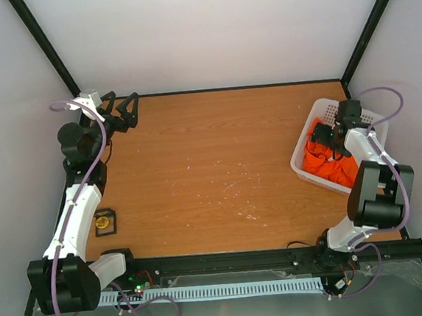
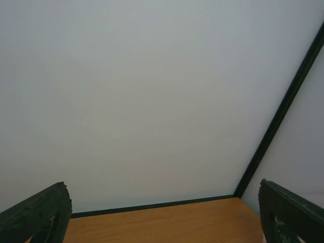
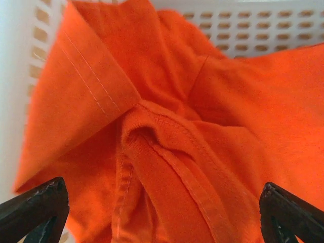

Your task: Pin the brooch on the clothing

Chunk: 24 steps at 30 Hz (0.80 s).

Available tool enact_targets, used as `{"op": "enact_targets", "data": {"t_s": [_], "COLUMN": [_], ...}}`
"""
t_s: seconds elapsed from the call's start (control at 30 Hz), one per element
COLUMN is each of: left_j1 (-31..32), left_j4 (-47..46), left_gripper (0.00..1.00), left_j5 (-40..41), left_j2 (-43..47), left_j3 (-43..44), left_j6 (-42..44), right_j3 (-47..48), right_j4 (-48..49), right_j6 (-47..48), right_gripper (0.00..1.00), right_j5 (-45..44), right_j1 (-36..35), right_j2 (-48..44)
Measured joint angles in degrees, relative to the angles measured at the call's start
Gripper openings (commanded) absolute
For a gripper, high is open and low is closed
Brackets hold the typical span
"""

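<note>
The shirt's stitched, raised fold [image 1: 330, 150] lies below my right gripper, so my right gripper lowers into the basket [image 1: 323, 104] next, then closes on that fold.
The clothing [image 1: 322, 159] is a bright orange T-shirt, crumpled inside a white perforated basket [image 1: 323, 104] at the table's right edge. My right gripper [image 1: 329, 142] hangs over it, open. In the right wrist view the shirt's folds and a stitched hem [image 3: 167, 126] fill the gap between the two spread fingers, and nothing is gripped [image 3: 163, 207]. A tiny golden-brown disc, the brooch [image 1: 105, 223], lies in a small black square box at the table's left edge, beside the left arm. My left gripper [image 1: 124, 115] is open at the far left corner, holding nothing [image 2: 163, 207].
The basket wall [image 3: 253, 25] rises just behind the shirt. White enclosure walls and black frame posts [image 2: 283, 106] close in the wooden table [image 1: 219, 165]. The left arm's links run along the table's left edge above the black box.
</note>
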<state>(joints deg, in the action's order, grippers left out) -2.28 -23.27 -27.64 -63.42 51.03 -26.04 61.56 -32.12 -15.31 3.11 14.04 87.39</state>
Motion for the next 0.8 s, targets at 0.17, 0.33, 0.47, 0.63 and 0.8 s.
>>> {"op": "enact_targets", "data": {"t_s": [0.17,0.33,0.47,0.63,0.8], "left_j1": [-0.1,0.1,0.4,0.4,0.3], "left_j4": [-2.7,-2.7,-2.8,-2.6,-2.5], "left_gripper": [1.00,1.00,1.00,1.00,1.00], "left_j5": [-2.6,-3.7,-5.2,-7.2,-9.3], "left_j2": [-0.3,-0.3,-0.3,-0.3,-0.3], "left_j3": [0.0,1.2,2.4,3.2,4.0], "left_j6": [-2.0,-1.8,-1.7,-1.0,-0.2], "right_j3": [0.0,0.0,0.0,0.1,2.1], "right_j4": [1.4,2.7,3.6,3.5,1.8], "right_j6": [0.6,1.1,1.3,1.5,1.4], "right_gripper": [0.93,0.58,0.20,0.03,0.03], "right_j5": [0.3,-1.7,-3.0,-4.6,-6.2], "right_j1": [-2.0,-2.9,-2.9,-3.0,-3.1], "right_j2": [7.8,12.4,13.3,12.1,5.5]}}
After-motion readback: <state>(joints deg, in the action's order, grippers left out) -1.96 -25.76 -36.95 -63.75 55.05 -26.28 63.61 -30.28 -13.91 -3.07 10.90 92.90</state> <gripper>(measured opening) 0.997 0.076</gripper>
